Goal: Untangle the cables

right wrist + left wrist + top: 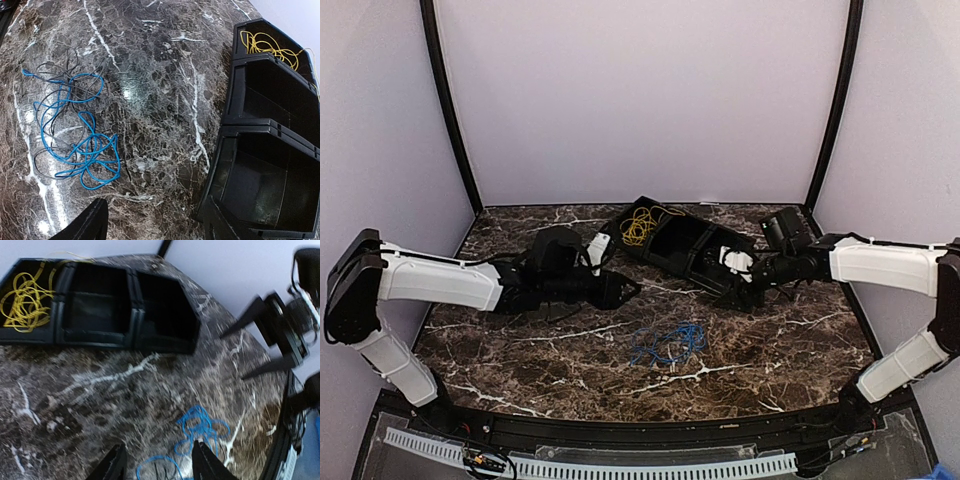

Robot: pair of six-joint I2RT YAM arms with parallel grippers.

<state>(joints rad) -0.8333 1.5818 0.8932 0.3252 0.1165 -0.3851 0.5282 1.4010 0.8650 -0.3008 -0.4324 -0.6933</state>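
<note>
Next, the left gripper moves down, fingers tipping down, onto the thin grey wire's outer bend, which juts past the blue cable, since that bend lies below it.
The blue cable lies in loose loops on the marble table, near the front middle; it also shows in the left wrist view and the right wrist view. The yellow cable lies coiled in the end compartment of a black tray; it shows in the left wrist view and the right wrist view. My left gripper is open and empty, left of the tray, above the table beyond the blue cable. My right gripper is open and empty at the tray's near end.
The black tray has three compartments; the two nearer my right gripper hold nothing. A thin grey wire lies mixed with the blue loops. Curved white walls close the back and sides. A black rail runs along the front edge.
</note>
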